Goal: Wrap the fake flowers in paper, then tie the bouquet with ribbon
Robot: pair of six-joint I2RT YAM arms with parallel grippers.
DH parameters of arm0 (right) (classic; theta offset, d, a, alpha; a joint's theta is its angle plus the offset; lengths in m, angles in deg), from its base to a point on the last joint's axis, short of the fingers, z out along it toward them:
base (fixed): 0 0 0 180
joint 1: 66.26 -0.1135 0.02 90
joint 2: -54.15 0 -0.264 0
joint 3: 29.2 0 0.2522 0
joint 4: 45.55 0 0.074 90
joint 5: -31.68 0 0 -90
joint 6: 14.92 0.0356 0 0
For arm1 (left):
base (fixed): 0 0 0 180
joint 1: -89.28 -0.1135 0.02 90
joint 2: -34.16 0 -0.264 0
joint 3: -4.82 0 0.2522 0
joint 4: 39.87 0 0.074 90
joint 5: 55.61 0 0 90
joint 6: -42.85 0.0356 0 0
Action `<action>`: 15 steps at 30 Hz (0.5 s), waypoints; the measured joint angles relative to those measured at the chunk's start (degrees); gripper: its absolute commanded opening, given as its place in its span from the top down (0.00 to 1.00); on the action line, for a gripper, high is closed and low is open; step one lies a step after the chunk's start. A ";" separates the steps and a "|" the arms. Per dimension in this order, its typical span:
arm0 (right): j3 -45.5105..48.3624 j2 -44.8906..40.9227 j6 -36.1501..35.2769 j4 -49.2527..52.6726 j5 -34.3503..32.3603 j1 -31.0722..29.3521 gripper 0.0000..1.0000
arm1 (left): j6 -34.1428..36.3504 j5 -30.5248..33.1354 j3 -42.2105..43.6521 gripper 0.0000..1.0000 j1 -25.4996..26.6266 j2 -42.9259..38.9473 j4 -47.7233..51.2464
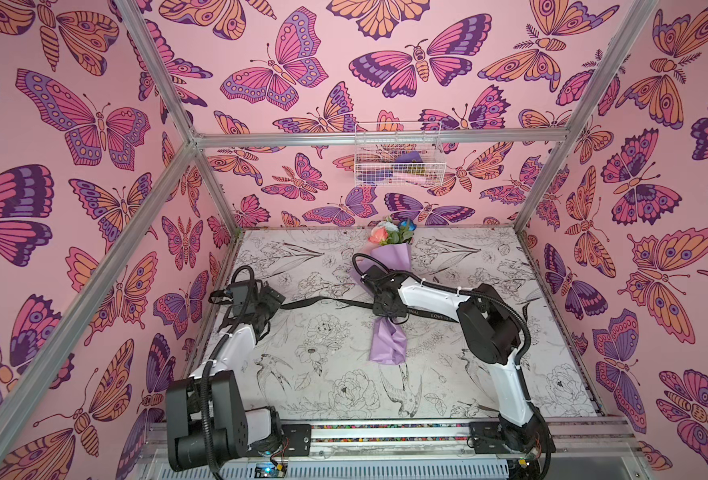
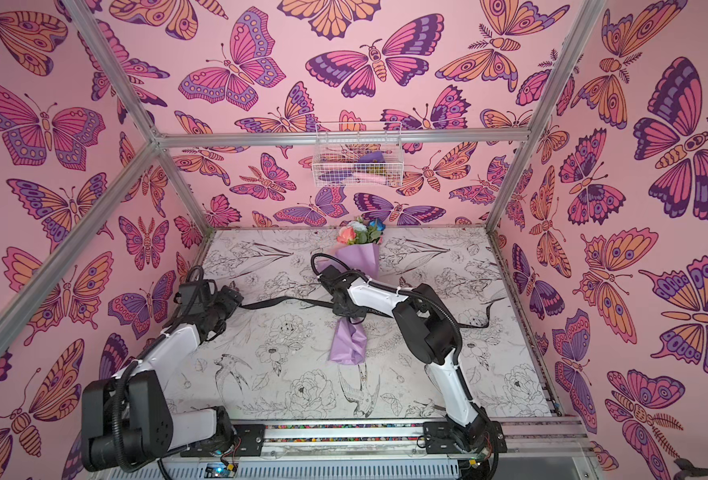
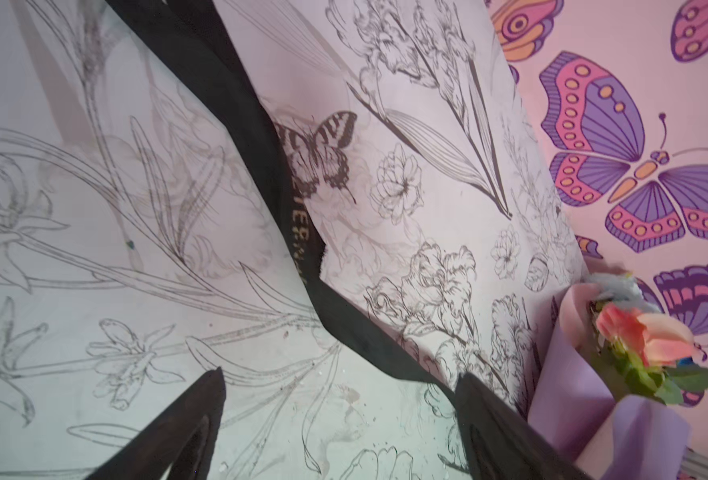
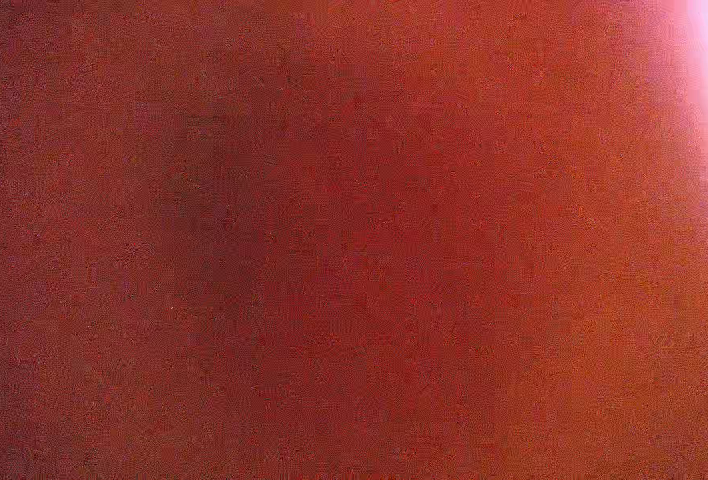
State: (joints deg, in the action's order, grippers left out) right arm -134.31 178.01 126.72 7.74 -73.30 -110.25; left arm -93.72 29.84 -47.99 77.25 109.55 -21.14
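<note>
The right gripper slides the bouquet sideways next, away from my left gripper, to the open table [image 1: 419,326] beside the bouquet's middle, beside the gripper. It then releases the bouquet.
The bouquet of fake flowers [image 1: 389,345] [image 2: 350,345] lies wrapped in lilac paper mid-table, its peach and blue blooms [image 3: 643,336] pointing at the back wall. A long black ribbon [image 1: 323,302] [image 2: 285,304] [image 3: 227,83] runs across the table and crosses the bouquet's waist. My right gripper [image 1: 389,309] [image 2: 346,309] presses down at that crossing. Its jaws are hidden, and the right wrist view is a blank red blur. My left gripper [image 1: 275,297] [image 2: 235,301] [image 3: 339,374] stands open at the ribbon's left end. The ribbon passes one finger [image 3: 493,415], and nothing lies between the two.
A white wire basket [image 1: 398,158] [image 2: 358,160] with purple and pink items hangs on the back wall. Aluminium frame posts stand at the table's back corners. The arms' base rail [image 1: 385,430] runs along the front edge. The ribbon's right end trails toward the right wall.
</note>
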 measured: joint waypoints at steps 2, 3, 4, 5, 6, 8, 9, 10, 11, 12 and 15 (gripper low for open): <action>0.94 -0.57 -0.68 -0.07 -0.33 0.50 0.99 | 0.00 0.02 -0.48 0.14 -1.92 1.07 0.00; 1.29 -0.81 -0.98 0.04 -0.50 0.83 0.99 | 0.02 0.02 -0.76 0.14 -2.80 1.68 0.00; 1.49 -0.96 -1.38 0.24 -0.61 1.18 0.99 | 0.26 -0.11 -1.25 0.14 -3.54 2.43 0.17; 1.51 -0.98 -1.81 0.48 -0.68 1.49 0.99 | 0.57 -0.28 -1.86 0.14 -4.04 3.28 0.24; 1.46 -0.98 -2.16 0.72 -0.76 1.79 0.98 | 1.03 -0.87 -2.86 0.14 -4.48 4.57 0.42; 1.40 -0.98 -2.54 1.05 -0.92 2.05 0.98 | 1.73 -2.21 -4.44 0.13 -4.85 6.86 0.46; 1.38 -0.98 -2.67 1.14 -0.90 2.12 0.97 | 1.99 -3.04 -4.94 0.13 -4.94 7.93 0.46; 1.36 -0.98 -2.82 1.18 -0.92 2.12 0.96 | 2.27 -3.74 -5.27 0.13 -4.98 8.92 0.48; 1.33 -0.98 -2.86 1.18 -0.90 2.12 0.96 | 2.58 -4.44 -5.49 0.13 -5.01 9.79 0.57; 1.29 -0.96 -3.04 1.22 -0.87 2.12 0.95 | 2.80 -5.03 -5.70 0.13 -5.14 10.75 0.79; 1.22 -0.96 -3.32 1.42 -0.90 2.10 0.94 | 3.50 -5.70 -6.73 0.13 -5.64 13.33 1.53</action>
State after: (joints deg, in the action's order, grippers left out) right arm -133.09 177.05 123.40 9.16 -74.20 -108.15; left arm -90.22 24.13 -54.72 71.61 122.89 -19.61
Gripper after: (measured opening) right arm 0.101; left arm 0.872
